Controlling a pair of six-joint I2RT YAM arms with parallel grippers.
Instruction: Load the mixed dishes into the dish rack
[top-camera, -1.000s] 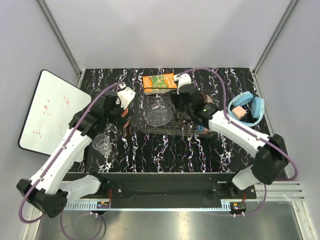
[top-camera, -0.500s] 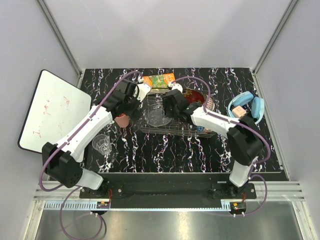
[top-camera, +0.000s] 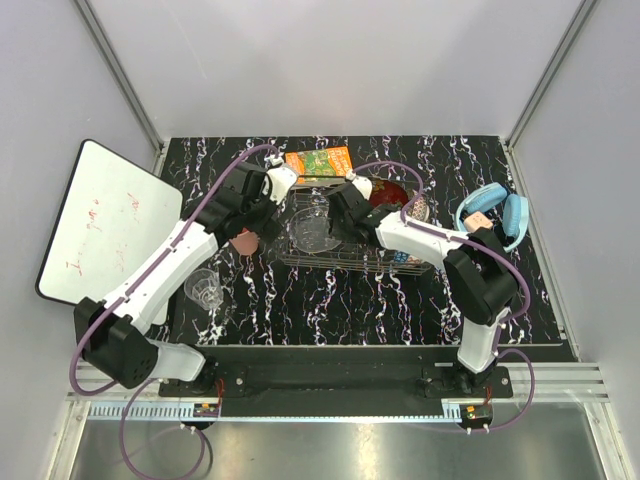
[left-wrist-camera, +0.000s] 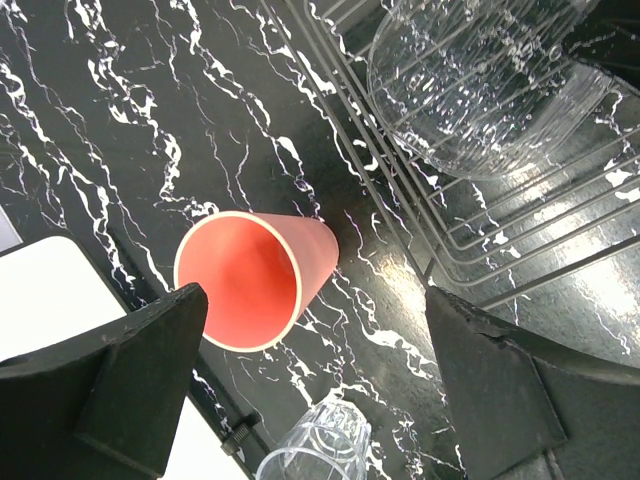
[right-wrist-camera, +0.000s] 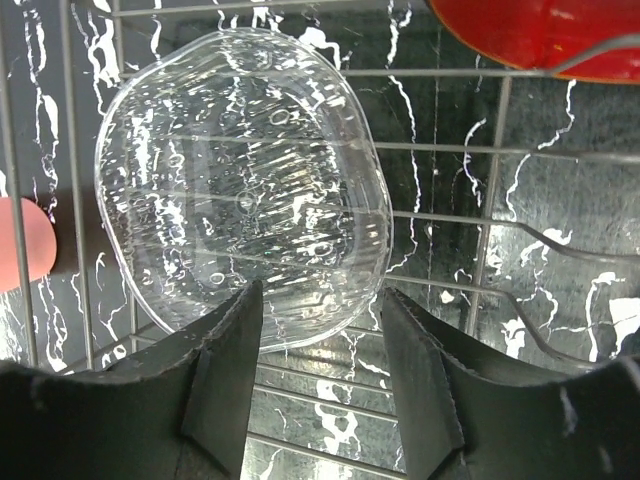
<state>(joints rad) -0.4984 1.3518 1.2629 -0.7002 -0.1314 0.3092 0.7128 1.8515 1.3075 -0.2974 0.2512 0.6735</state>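
Note:
My right gripper will turn slightly and move down into the rack until its fingers straddle the clear glass bowl's rim (top-camera: 334, 243) (right-wrist-camera: 324, 335), which shows between them.
The salmon-pink cup (left-wrist-camera: 255, 280) sits on the black marbled table just left of the dish rack (left-wrist-camera: 470, 235), its mouth towards the left wrist camera. My left gripper (left-wrist-camera: 320, 330) is open above it, and the cup lies near the left finger (left-wrist-camera: 140, 370). In the top view the cup (top-camera: 243, 240) is below my left gripper (top-camera: 255, 220). The clear glass bowl (right-wrist-camera: 245, 190) lies inside the wire rack (right-wrist-camera: 480, 300). My right gripper (right-wrist-camera: 320, 305) is open and empty over the bowl's near rim. The clear drinking glass (top-camera: 205, 288) stands front left. The red floral plate (top-camera: 390, 192) is at the rack's far side.
An orange-green carton (top-camera: 318, 163) lies behind the rack. Blue headphones (top-camera: 492, 215) lie at the right. A whiteboard (top-camera: 100, 220) leans off the table's left edge. A patterned bowl (top-camera: 420, 208) is at the rack's right end.
My left wrist has swung right and back, close to the rack's left edge above the cup. My right gripper has moved left over the glass bowl. The dishes have not moved.

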